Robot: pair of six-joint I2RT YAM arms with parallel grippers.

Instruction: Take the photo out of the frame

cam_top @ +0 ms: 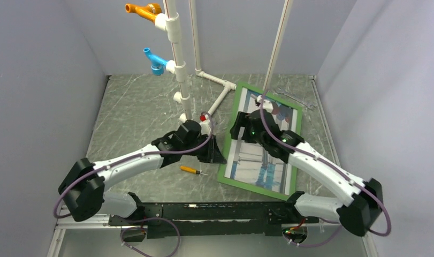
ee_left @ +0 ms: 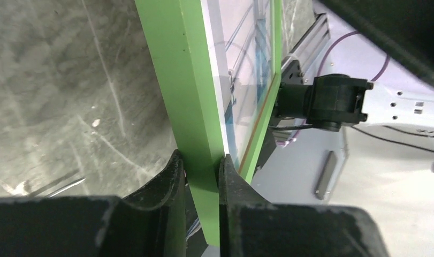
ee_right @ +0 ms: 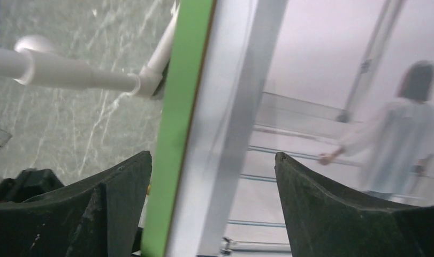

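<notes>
My left gripper should next lift the bar and tip it toward the opposite bar, to the gripper's right in the top view, because the photo [cam_top: 257, 166] faces up.
The frame [cam_top: 252, 186], with bright green rails, is held tilted above the table right of centre, and the photo [cam_top: 257, 166] sits inside it. My left gripper [cam_top: 220, 156] is at the frame's left rail. In the left wrist view my left gripper [ee_left: 201, 160] is shut on the green frame [ee_left: 177, 80], one finger on each face of the rail, with the photo [ee_left: 246, 64] just beyond. My right gripper [cam_top: 237, 128] hangs over the frame's upper left part. The right wrist view shows my right gripper [ee_right: 213, 155] open, straddling the frame [ee_right: 185, 80] and the edge of the photo [ee_right: 321, 123] without touching either.
A white pipe stand [cam_top: 178, 53] rises behind the left arm, carrying an orange fitting [cam_top: 142, 10] and a blue fitting [cam_top: 155, 61]. Its white foot pipes [cam_top: 220, 96] run beside the frame's top left corner. A small orange-handled screwdriver [cam_top: 190, 169] lies left of the frame. A metal wrench [cam_top: 295, 96] lies at the back right.
</notes>
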